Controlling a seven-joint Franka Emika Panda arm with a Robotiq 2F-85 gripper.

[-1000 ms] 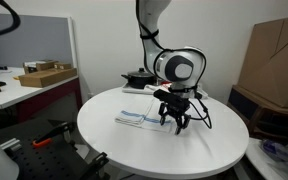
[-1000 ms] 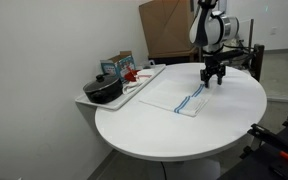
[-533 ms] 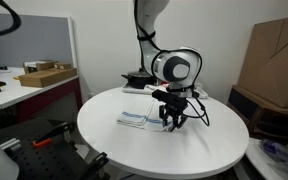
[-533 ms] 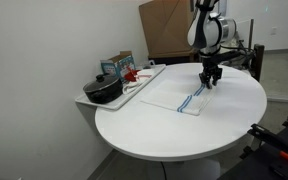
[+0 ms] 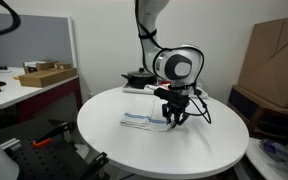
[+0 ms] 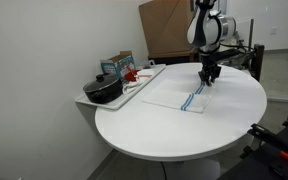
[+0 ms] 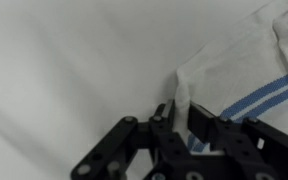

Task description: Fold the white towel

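Note:
My gripper will next go up, carry the fold across and lower it to release over the striped edge's opposite end [image 5: 127, 121], since the rest of the towel is still flat.
The white towel [image 5: 142, 120] with blue stripes lies flat on the round white table [image 5: 164, 152]; it also shows in the other exterior view as the towel [image 6: 177, 97]. My gripper [image 5: 173, 122] points straight down at the towel's corner, seen from the opposite side as gripper [image 6: 207, 82]. In the wrist view the gripper [image 7: 180, 112] is shut, with a raised fold of the towel [image 7: 239, 70] pinched between its two fingers. A blue stripe runs just beside the pinch. The rest of the cloth still rests on the tabletop.
A white tray on the table's edge carries a black pot [image 6: 104, 90], a small box [image 6: 118, 66] and a white cloth with red markings [image 6: 134, 76]. Cardboard boxes [image 5: 274, 55] stand behind. A desk [image 5: 29, 85] holds an open box.
The jaws were open over the towel's corner a second ago and have closed on it, bunching a fold between the fingers. The arm has barely shifted.

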